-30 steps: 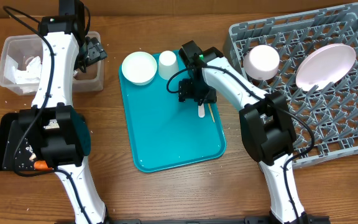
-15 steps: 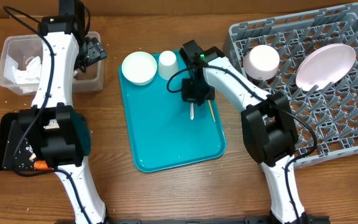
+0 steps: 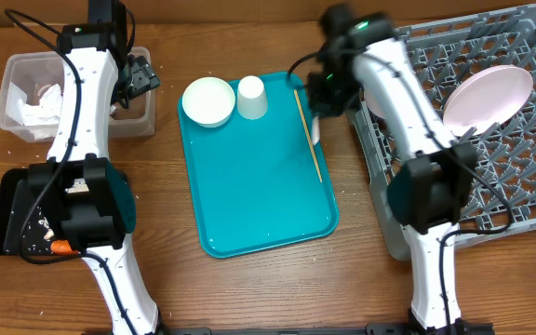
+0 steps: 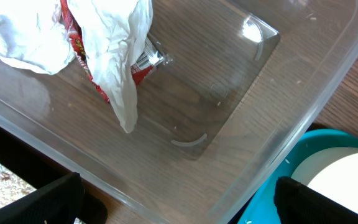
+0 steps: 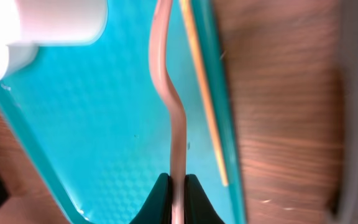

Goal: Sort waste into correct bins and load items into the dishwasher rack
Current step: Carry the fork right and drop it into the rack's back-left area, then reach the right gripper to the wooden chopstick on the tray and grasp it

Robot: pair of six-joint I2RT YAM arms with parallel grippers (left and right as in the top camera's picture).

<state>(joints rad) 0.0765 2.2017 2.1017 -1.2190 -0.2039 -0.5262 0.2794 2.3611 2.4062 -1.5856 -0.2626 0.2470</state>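
Observation:
I will move my right gripper outward and to the right in the overhead view, over the grey rack's far corner, to free the fork (image 5: 166,81), because dishes stand there.
My right gripper (image 3: 324,104) hangs above the teal tray's right edge, shut on the pale fork (image 5: 166,81); the fork's handle is pinched between the fingers, and its end (image 3: 315,128) pokes out below. A white bowl (image 3: 207,100) and a white cup (image 3: 252,97) stand at the tray's far end. The grey dishwasher rack (image 3: 529,186) on the right holds a pinkish plate (image 3: 488,97). My left gripper (image 4: 179,211) is open over the clear tub (image 4: 272,93), which holds crumpled napkins (image 4: 114,56) and a red wrapper (image 4: 82,50).
A thin wooden stick (image 3: 307,135) lies along the right side of the teal tray (image 3: 249,205). The black tray (image 3: 3,219) at front left holds crumbs and an orange carrot (image 3: 60,247). The right arm crosses the rack's left corner.
The right gripper shut on the fork, lifted it off the tray and swung up and right toward the rack. The stick has not moved. The left arm is still.

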